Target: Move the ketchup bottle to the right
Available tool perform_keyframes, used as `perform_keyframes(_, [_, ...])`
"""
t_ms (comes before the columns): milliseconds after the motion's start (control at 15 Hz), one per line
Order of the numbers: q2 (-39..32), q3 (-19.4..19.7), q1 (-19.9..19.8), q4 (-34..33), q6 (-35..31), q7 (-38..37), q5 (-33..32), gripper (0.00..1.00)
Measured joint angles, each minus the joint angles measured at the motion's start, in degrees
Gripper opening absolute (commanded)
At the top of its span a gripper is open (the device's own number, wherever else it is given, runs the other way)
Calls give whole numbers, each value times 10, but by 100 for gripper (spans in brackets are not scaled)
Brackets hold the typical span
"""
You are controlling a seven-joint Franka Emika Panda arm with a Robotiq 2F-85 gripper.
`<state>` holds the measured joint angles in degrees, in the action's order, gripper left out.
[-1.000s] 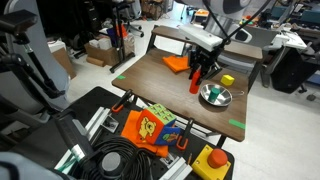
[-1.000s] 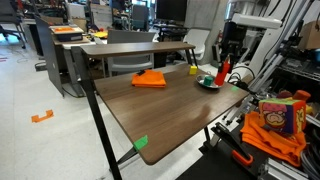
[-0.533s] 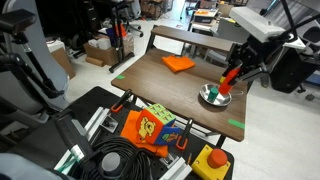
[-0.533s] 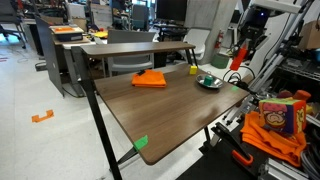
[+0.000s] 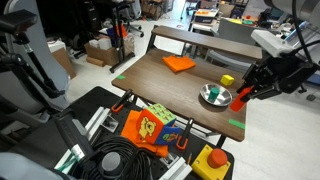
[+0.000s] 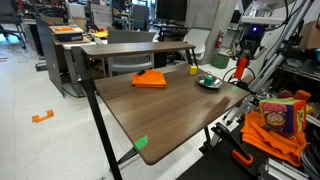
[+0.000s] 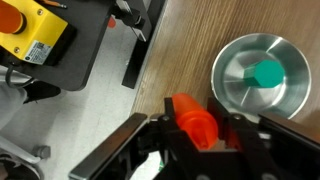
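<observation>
The bottle in my gripper is hanging at a slant in midair. Next I will lower it onto the bare tabletop beside the metal bowl and tilt it upright to let it go.
The ketchup bottle (image 5: 241, 98), a slim red-orange squeeze bottle, is held tilted in the air beside the table's edge, next to the metal bowl (image 5: 215, 95). It also shows in an exterior view (image 6: 240, 66) and in the wrist view (image 7: 193, 120). My gripper (image 5: 248, 92) is shut on it; in the wrist view the jaws (image 7: 196, 135) clamp both sides of the bottle. The metal bowl (image 7: 260, 77) holds a small green piece and lies just beside the bottle. The gripper also shows in an exterior view (image 6: 242, 62).
The wooden table (image 5: 160, 85) carries a flat orange cloth (image 5: 179, 63) at the back and a small yellow block (image 5: 227, 80) behind the bowl. An orange cloth (image 5: 150, 127), cables and a yellow box with a red button (image 5: 209, 162) lie off the table's front edge.
The arm has carried the ketchup bottle from the table's middle, past the bowl, out to the table's edge. The bottle has gone from upright to tilted.
</observation>
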<state>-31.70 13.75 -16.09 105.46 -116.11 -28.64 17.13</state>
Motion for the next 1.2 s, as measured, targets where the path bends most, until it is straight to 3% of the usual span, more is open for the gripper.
perform_keyframes(600, [-104, 4, 3, -93, 2, -82, 2, 13])
perform_keyframes(1200, [-128, 8, 35, -107, -55, -143, -18, 13])
